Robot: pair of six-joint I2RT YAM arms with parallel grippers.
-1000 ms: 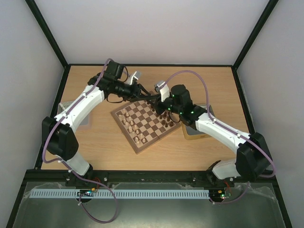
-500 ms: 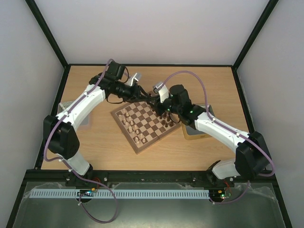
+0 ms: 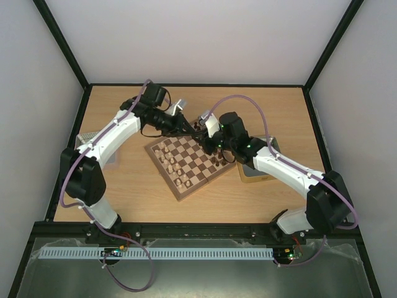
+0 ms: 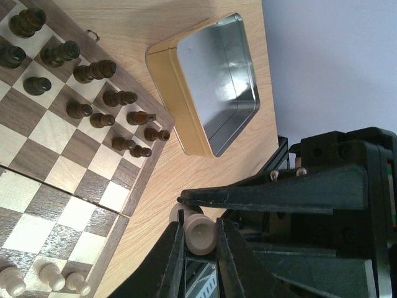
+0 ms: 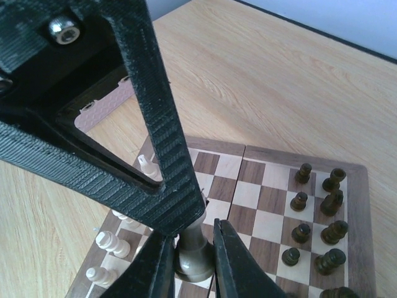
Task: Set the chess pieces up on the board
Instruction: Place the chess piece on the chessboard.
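Note:
I need to move my left gripper to the left in the top view next, then down to let go on the board's corner square by the cream pieces, because that square is empty.
The board (image 3: pixel 162 174) lies tilted mid-table. Cream chess pieces (image 3: pixel 170 159) stand along its left side and dark ones (image 3: pixel 218 158) along its right. My two grippers meet above the board's far corner. My left gripper (image 4: pixel 200 227) is shut on a cream piece (image 4: pixel 202 236), whose round top faces the camera. My right gripper (image 5: pixel 193 241) is shut on the base of the same piece (image 5: pixel 196 262), with the left fingers (image 5: pixel 162 155) closed on its top. In the top view the left gripper (image 3: pixel 196 126) and right gripper (image 3: pixel 202 131) touch tips.
An open gold metal tin (image 4: pixel 217 81) sits right of the board, partly under the right arm (image 3: pixel 257 166). A grey tray (image 3: pixel 93 148) lies at the table's left edge under the left arm. Black frame posts border the table.
The two grippers have drawn together over the board's far corner. The left wrist has moved right and the right wrist a little left and nearer.

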